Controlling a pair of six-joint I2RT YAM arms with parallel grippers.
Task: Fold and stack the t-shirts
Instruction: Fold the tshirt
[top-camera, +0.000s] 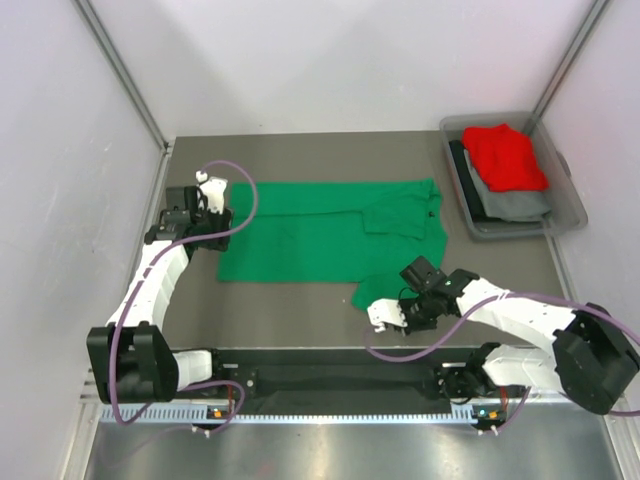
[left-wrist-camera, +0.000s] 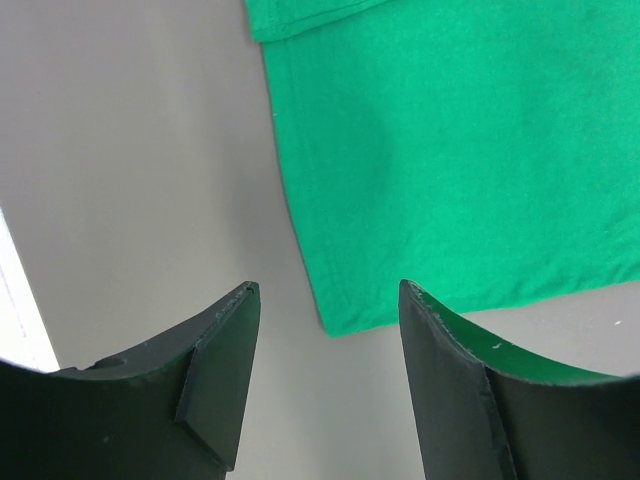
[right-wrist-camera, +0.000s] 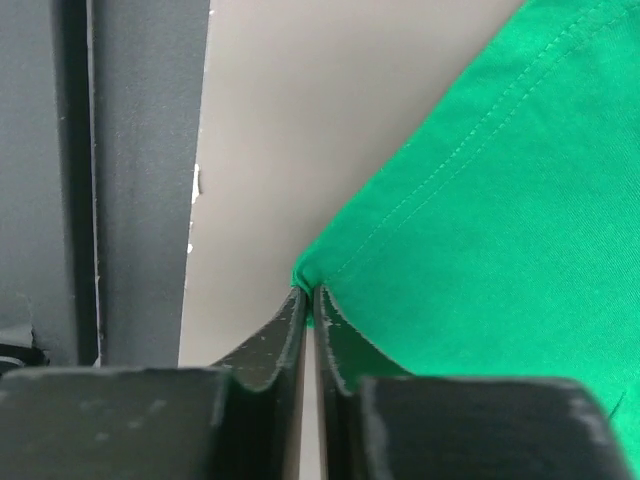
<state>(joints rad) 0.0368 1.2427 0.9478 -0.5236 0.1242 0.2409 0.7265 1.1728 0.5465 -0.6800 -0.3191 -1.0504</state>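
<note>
I will next bring my left gripper down and back onto the green shirt's free near corner (top-camera: 221, 279) (left-wrist-camera: 334, 325), while my right gripper holds another corner.
The green t-shirt (top-camera: 320, 235) lies partly folded in the middle of the table, its far side turned in. My left gripper (top-camera: 226, 215) is open and empty at the shirt's left end. In the left wrist view (left-wrist-camera: 328, 295) a corner of the green cloth (left-wrist-camera: 450, 150) lies on the table just ahead of the fingertips, untouched. My right gripper (top-camera: 380, 308) is shut on a hemmed corner of the green shirt (right-wrist-camera: 480, 220) at its near right edge, and the right wrist view (right-wrist-camera: 308, 295) shows the cloth pinched between the tips. The red t-shirt (top-camera: 505, 155) lies folded in the bin.
The clear plastic bin (top-camera: 562, 215) stands at the back right, holding the red shirt on top of grey cloth (top-camera: 515, 205). A black base rail (top-camera: 330, 375) runs along the near edge. White walls close in the left, back and right.
</note>
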